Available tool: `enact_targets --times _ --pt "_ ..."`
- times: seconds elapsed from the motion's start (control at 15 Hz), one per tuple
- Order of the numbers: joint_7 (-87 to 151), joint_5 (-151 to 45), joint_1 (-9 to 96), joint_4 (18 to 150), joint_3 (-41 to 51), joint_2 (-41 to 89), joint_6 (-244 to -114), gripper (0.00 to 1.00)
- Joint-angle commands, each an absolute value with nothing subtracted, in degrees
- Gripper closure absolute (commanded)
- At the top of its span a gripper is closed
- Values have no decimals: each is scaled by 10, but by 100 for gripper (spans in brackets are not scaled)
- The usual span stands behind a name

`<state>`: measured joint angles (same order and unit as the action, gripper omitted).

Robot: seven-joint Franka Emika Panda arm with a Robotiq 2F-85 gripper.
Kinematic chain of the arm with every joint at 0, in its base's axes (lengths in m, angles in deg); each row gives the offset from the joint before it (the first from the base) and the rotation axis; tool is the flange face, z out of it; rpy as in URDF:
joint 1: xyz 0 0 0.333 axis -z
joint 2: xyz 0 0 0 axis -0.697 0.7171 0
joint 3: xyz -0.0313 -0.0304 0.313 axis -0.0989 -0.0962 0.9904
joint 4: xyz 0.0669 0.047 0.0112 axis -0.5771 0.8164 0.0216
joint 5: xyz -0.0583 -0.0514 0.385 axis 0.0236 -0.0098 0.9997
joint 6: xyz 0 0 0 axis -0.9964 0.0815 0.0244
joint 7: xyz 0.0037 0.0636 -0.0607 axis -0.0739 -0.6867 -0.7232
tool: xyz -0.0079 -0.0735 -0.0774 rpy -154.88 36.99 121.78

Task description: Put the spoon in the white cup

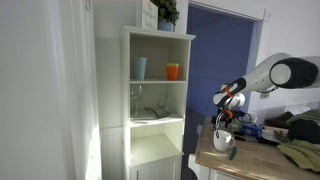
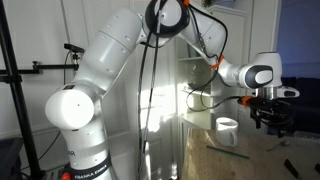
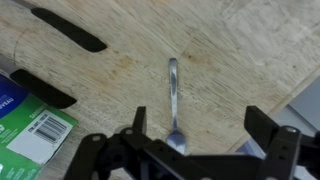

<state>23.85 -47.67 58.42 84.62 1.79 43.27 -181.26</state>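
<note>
The spoon lies flat below my gripper, lengthwise along its fingers' open gap, so my gripper should next lower toward the tabletop and close its fingers across the thin spoon handle (image 3: 174, 102).
A metal spoon (image 3: 173, 95) lies flat on the wooden table (image 3: 120, 60), bowl end toward the camera. My gripper (image 3: 203, 132) is open and empty just above it. The spoon's bowl sits between the fingers, nearer the left one. The short white cup (image 1: 224, 142) stands on the table and also shows in an exterior view (image 2: 228, 127). In both exterior views the gripper (image 1: 224, 117) (image 2: 268, 120) hangs low over the table close beside the cup. I can make out the spoon in exterior view 2, on the table below the gripper.
A green-and-white packet (image 3: 30, 125) lies on the table left of the gripper. The table's edge runs close at the right (image 3: 300, 95). A white shelf (image 1: 158, 100) holds a light-blue cup (image 1: 140, 68) and an orange cup (image 1: 173, 71). Clutter lies at the table's far end (image 1: 298, 130).
</note>
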Motion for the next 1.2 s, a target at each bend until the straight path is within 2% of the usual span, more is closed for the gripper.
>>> enact_targets --times 0.0,1.13 --pt "238 -473 587 837 18 442 -1811 0" --pt "243 -465 594 764 23 525 -1810 1"
